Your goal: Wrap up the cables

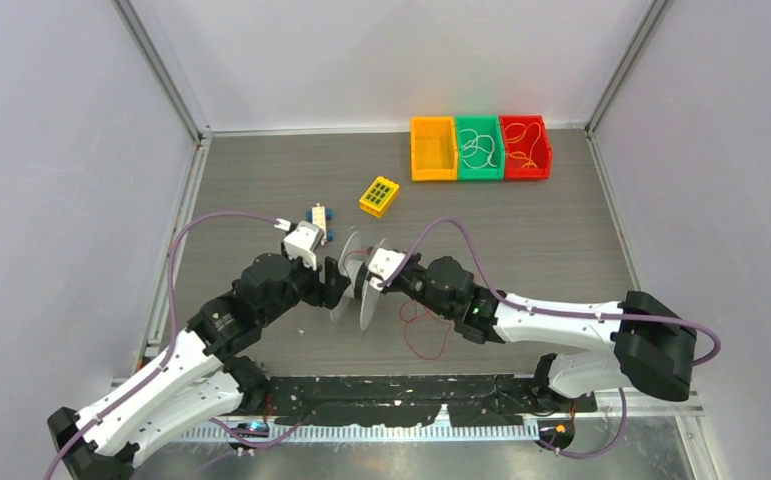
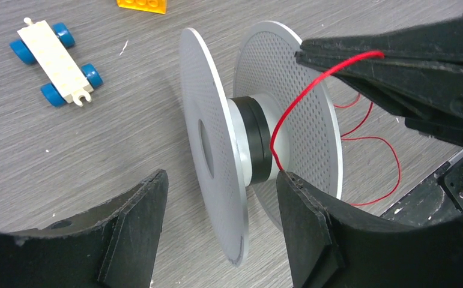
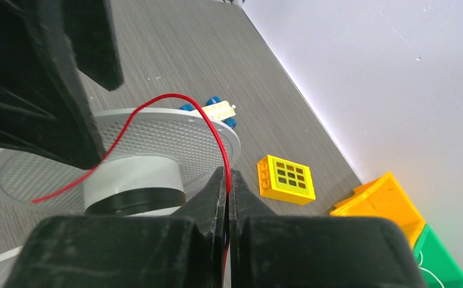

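The near disc stands between the fingers of my left gripper, so I should next close them on the near disc's rim [image 2: 239, 191] and the wire beside it.
The cable is a thin red wire [image 2: 289, 114]. Its free end sticks out over a silver two-disc spool [image 2: 217, 138] from my right gripper [image 3: 228, 180], which is shut on it. Loose loops of the wire [image 1: 423, 340] lie on the table below the right arm. My left gripper [image 2: 223, 177] is open, with its fingers on either side of the spool's near disc. Its right finger [image 2: 304, 204] sits by the wire's free end. In the top view the spool [image 1: 359, 280] stands on edge between both grippers.
A white toy car with blue wheels [image 1: 318, 215] and a yellow brick [image 1: 379, 196] lie just beyond the spool. Orange [image 1: 433, 148], green [image 1: 479, 148] and red [image 1: 525, 147] bins stand at the back right, two of them holding thin wires. Walls enclose the table.
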You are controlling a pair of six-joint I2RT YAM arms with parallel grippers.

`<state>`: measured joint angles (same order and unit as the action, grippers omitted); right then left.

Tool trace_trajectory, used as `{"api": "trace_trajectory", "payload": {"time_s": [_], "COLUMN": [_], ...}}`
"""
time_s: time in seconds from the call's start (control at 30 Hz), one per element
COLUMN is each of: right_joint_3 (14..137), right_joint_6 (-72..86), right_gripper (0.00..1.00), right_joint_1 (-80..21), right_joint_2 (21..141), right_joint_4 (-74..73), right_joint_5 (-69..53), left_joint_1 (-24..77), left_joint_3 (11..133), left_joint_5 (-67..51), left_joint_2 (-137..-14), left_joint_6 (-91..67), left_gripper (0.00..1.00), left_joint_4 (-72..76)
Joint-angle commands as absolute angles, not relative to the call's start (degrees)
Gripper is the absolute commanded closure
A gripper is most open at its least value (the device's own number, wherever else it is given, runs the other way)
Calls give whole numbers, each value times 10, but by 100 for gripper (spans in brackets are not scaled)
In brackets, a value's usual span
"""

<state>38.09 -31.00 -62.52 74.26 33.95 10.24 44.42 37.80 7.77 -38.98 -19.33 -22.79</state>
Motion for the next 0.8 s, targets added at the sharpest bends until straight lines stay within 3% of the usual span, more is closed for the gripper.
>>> {"api": "trace_trajectory", "payload": {"time_s": [0.0,0.5,0.77], "right_joint_3": [371,344,371], "right_joint_6": [-342,-374,-405], "right_gripper": [94,95,95], "right_joint_1": [-656,-681,-704], "right_joint_2": [745,750,766], "right_joint_4": [412,466,433], "right_joint_5": [155,203,254], "left_joint_1": [441,441,441], "left_joint_3": [363,333,320], "left_joint_5": [64,95,86], "left_joint_2": [-375,-383,-369], "left_joint_6": [-199,-209,-207], "left_gripper": [32,37,33], "left_joint_4": [-156,-116,-96]}}
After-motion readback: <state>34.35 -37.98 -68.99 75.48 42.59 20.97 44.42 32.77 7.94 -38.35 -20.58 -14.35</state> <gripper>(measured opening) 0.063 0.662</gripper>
